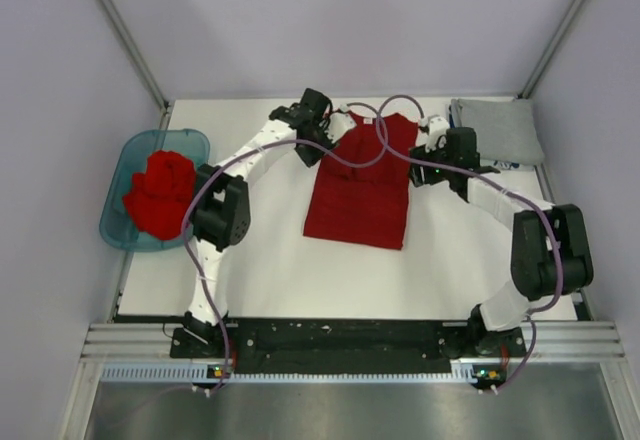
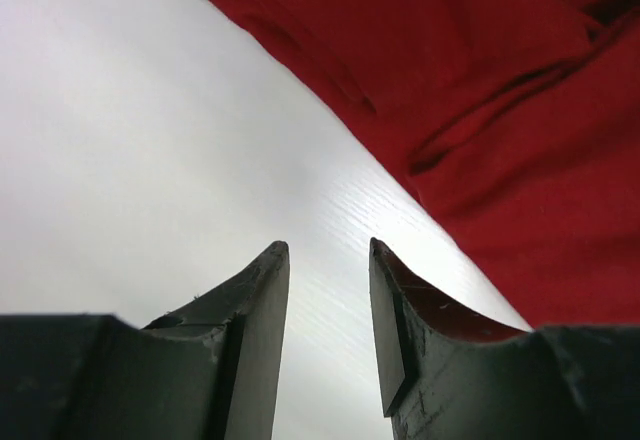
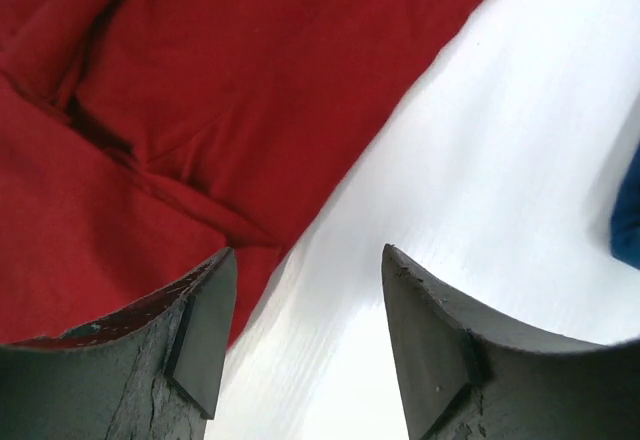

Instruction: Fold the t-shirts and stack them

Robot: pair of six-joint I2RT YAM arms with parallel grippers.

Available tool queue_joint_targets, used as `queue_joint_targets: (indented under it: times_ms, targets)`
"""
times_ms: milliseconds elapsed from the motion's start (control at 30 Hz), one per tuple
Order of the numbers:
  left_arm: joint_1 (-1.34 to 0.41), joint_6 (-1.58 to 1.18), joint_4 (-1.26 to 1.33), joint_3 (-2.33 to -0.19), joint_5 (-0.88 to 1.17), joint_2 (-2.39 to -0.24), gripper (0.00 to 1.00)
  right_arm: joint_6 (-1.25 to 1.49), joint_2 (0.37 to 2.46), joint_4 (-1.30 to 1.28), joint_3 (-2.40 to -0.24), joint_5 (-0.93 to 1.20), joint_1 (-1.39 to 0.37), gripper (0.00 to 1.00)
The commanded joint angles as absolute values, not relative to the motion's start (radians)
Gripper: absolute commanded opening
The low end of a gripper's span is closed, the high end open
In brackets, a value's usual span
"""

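I will next move my right gripper back along the red t-shirt (image 1: 362, 182) and down onto its near corner farther from the tub, because both sides are already folded in.
A red t-shirt (image 1: 362, 182) lies flat in the middle of the white table, sides folded in, collar toward the back. A folded grey t-shirt (image 1: 497, 130) lies at the back right. More red shirts (image 1: 160, 194) are bunched in the tub. My left gripper (image 1: 322, 135) is open and empty just off the shirt's upper left edge; the red cloth (image 2: 480, 90) fills the upper right of the left wrist view. My right gripper (image 1: 428, 148) is open and empty off the shirt's upper right edge; the red cloth (image 3: 200, 110) fills the left of the right wrist view.
A translucent teal tub (image 1: 122, 228) stands at the table's left edge. Purple cables loop over the shirt's collar. Bare table lies in front of the shirt. A blue patch (image 3: 626, 222) shows at the right edge of the right wrist view.
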State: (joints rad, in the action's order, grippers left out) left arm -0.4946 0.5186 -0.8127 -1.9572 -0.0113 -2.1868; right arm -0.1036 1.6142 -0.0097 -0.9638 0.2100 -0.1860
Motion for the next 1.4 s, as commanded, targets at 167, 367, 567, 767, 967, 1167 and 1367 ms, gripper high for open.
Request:
queue_joint_targets:
  times_ms: [167, 367, 567, 767, 967, 1167, 1367]
  targets:
    - [-0.511, 0.923, -0.836, -1.467, 0.529, -1.752, 0.51, -0.797, 1.215, -0.325, -0.793, 0.411, -0.391, 0.61]
    - [-0.578, 0.959, -0.755, -1.279, 0.439, -1.735, 0.58, -0.942, 1.189, -0.413, -0.647, 0.241, -0.567, 0.6]
    - [-0.632, 0.959, -0.703, -1.218, 0.382, -1.776, 0.6, -0.916, 1.238, -0.31, -0.601, 0.207, -0.604, 0.6]
    - [-0.652, 0.933, -0.678, -1.209, 0.33, -1.813, 0.6, -0.897, 1.304, -0.242, -0.609, 0.15, -0.643, 0.59]
    - [-0.66, 0.917, -0.699, -1.219, 0.314, -1.839, 0.28, -0.877, 1.312, -0.209, -0.607, 0.141, -0.644, 0.58]
    - [-0.663, 0.91, -0.75, -1.236, 0.324, -1.819, 0.01, -0.813, 1.37, -0.175, -0.624, 0.169, -0.646, 0.46]
    - [-0.661, 0.896, -0.771, -1.239, 0.313, -1.807, 0.0, -0.792, 1.385, -0.201, -0.647, 0.176, -0.649, 0.08]
